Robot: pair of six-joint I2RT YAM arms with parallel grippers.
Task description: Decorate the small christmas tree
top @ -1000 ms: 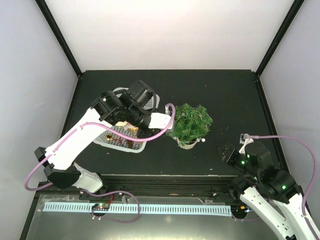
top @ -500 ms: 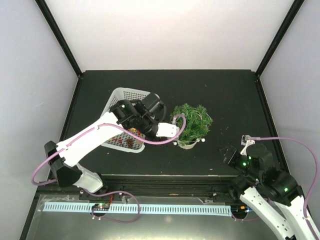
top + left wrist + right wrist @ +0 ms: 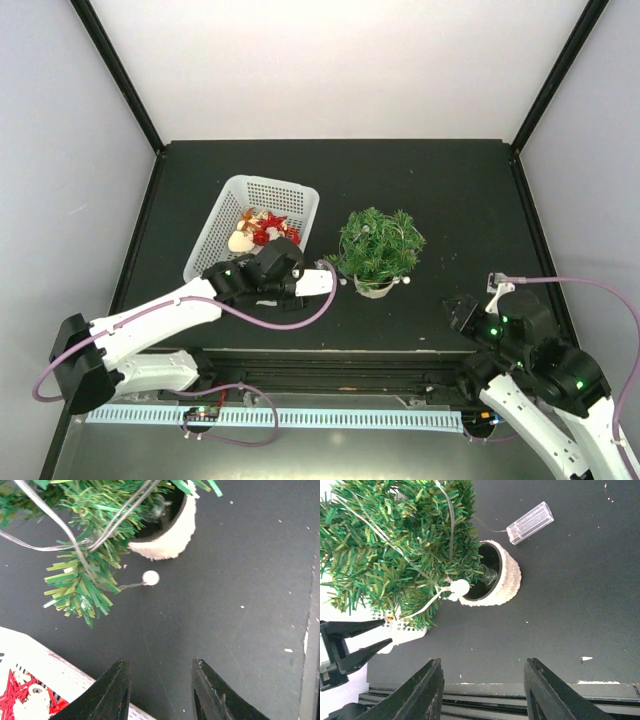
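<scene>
The left gripper needs to go down and outward next, to the short wire behind the hanging bead, because that part of the wire sticks out clear of the branch tip.
The small christmas tree [image 3: 380, 243] stands right of centre in its whitish pot [image 3: 374, 289], with a thin wire of white beads strung through its branches. My left gripper [image 3: 332, 280] is open and empty, low over the table just left of the pot. In the left wrist view its gripper [image 3: 160, 664] points at bare table below the pot [image 3: 170, 537] and a hanging bead [image 3: 150, 577]. My right gripper [image 3: 461, 313] is open and empty, to the right of the tree. In the right wrist view, that gripper [image 3: 483, 664] faces the tree [image 3: 395, 545] and pot [image 3: 502, 582].
A white mesh basket [image 3: 215, 235] left of the tree holds red star and pale ornaments [image 3: 262, 228]. A clear battery box [image 3: 530, 522] on a wire lies beside the pot. The table's front edge runs just below both grippers.
My left arm has swung down off the basket and tree toward the near edge, uncovering the basket. My right arm has drawn back slightly.
</scene>
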